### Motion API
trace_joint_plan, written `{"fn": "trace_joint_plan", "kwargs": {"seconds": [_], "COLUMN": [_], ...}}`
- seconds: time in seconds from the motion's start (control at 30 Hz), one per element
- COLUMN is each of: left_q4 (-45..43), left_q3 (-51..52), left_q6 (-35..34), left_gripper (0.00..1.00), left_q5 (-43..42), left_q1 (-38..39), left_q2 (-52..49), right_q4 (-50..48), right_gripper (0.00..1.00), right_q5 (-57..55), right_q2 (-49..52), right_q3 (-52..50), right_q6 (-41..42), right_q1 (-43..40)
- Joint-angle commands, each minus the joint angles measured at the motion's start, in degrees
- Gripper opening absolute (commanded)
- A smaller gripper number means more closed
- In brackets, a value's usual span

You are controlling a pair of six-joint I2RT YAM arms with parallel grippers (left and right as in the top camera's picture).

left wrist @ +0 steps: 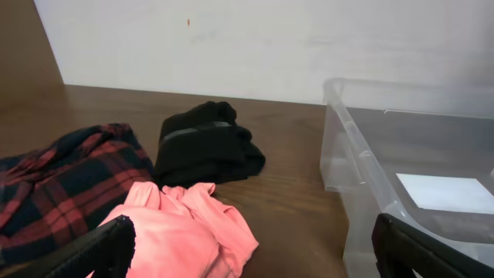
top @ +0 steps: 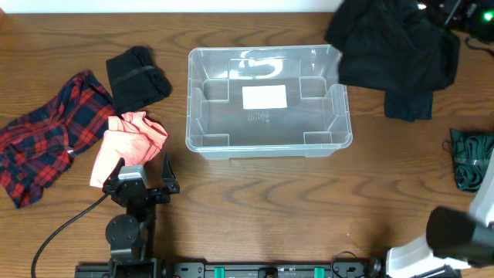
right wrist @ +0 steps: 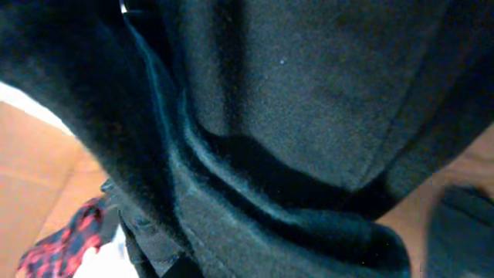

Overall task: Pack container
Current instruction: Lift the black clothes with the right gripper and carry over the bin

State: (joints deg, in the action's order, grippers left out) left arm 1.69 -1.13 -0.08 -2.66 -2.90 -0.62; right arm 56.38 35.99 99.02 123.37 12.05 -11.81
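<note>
Next, my right gripper carries the black garment over the container's empty bottom, lowers and releases, as that lies below it and to its left in the overhead view.
The clear plastic container [top: 202,116] stands open and empty at the table's middle, with a white label on its bottom; its corner shows in the left wrist view [left wrist: 363,154]. My right gripper [top: 451,11] is at the far right, shut on a large black garment [top: 394,46] that hangs over the container's far right corner. That cloth fills the right wrist view [right wrist: 293,116] and hides the fingers. My left gripper [top: 143,171] is open and empty, low at the near left, just before a pink garment [top: 127,139]. The pink garment lies between the fingers [left wrist: 251,255] in the left wrist view [left wrist: 185,232].
A red plaid shirt [top: 46,139] lies at the left, also in the left wrist view [left wrist: 62,185]. A folded black garment [top: 137,77] lies left of the container, also seen from the left wrist [left wrist: 204,143]. A dark green item [top: 471,158] lies at the right edge.
</note>
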Motion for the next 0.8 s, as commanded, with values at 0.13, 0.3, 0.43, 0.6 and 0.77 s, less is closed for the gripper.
{"fn": "trace_joint_plan", "kwargs": {"seconds": [0.13, 0.3, 0.43, 0.6, 0.77], "left_q4": [2.21, 2.21, 2.21, 2.21, 2.21], "left_q3": [0.9, 0.9, 0.9, 0.9, 0.9], "left_q6": [0.46, 0.46, 0.46, 0.48, 0.46], "left_gripper": [0.98, 0.98, 0.98, 0.98, 0.98], "left_q5": [0.48, 0.48, 0.48, 0.48, 0.5], "left_q1": [0.13, 0.13, 0.13, 0.13, 0.13], "left_q2": [0.39, 0.39, 0.39, 0.39, 0.39], "right_q4": [0.72, 0.63, -2.32, -4.5, -3.82], "right_gripper": [0.01, 0.01, 0.01, 0.01, 0.01], "right_q5": [-7.15, -12.13, -12.24, -15.34, -16.31], "right_q2": [0.37, 3.5, 6.71, 10.05, 12.35], "right_q3": [0.42, -0.9, -0.9, -0.9, -0.92], "right_q6": [2.73, 5.57, 8.87, 14.47, 16.76], "right_q1": [12.63, 19.71, 23.98, 27.69, 30.69]}}
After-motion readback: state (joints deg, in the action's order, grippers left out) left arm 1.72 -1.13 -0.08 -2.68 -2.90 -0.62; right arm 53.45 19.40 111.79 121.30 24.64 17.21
